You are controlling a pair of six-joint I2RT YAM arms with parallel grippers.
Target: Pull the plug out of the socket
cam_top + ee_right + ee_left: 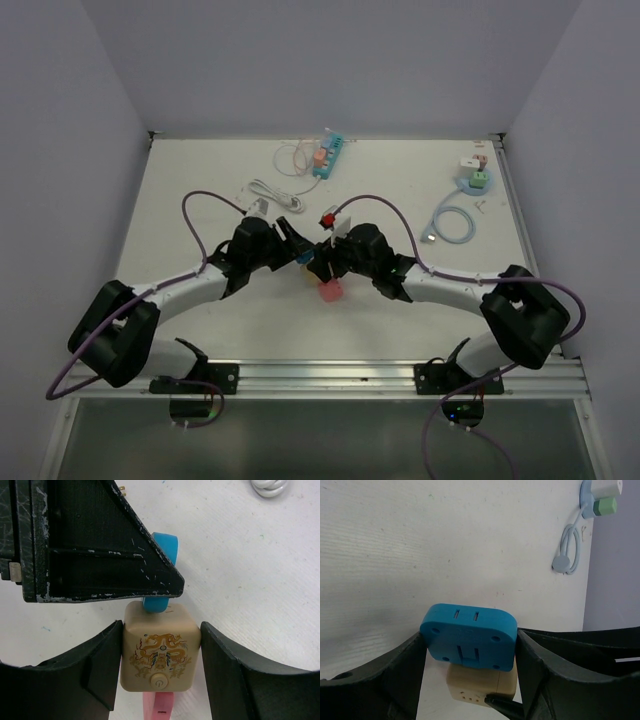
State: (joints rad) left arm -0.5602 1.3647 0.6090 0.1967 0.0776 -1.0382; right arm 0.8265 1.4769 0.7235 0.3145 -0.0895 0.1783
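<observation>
The left gripper pulls to the left in the top view next, lowers the blue plug onto the tabletop by the white plug and releases, with the socket clamped.
A beige cube socket (159, 652) with a dragon print and a power button sits between my right gripper's (161, 655) fingers, both pressed on its sides. A blue plug (468, 636) is seated in the socket's (480, 684) far face. My left gripper (470, 650) is shut on this plug, one finger against each short side. A pink plug (159, 706) sticks out of the socket's near face. In the top view both grippers meet at mid-table, the left (298, 252) and the right (325, 262), with the pink plug (330, 292) just below them.
A teal power strip (330, 155) with an orange plug lies at the back centre, beside a coiled white cable (270, 192). At the back right are a light blue cable (452, 222) and green and white adapters (474, 178). The right table edge runs past them.
</observation>
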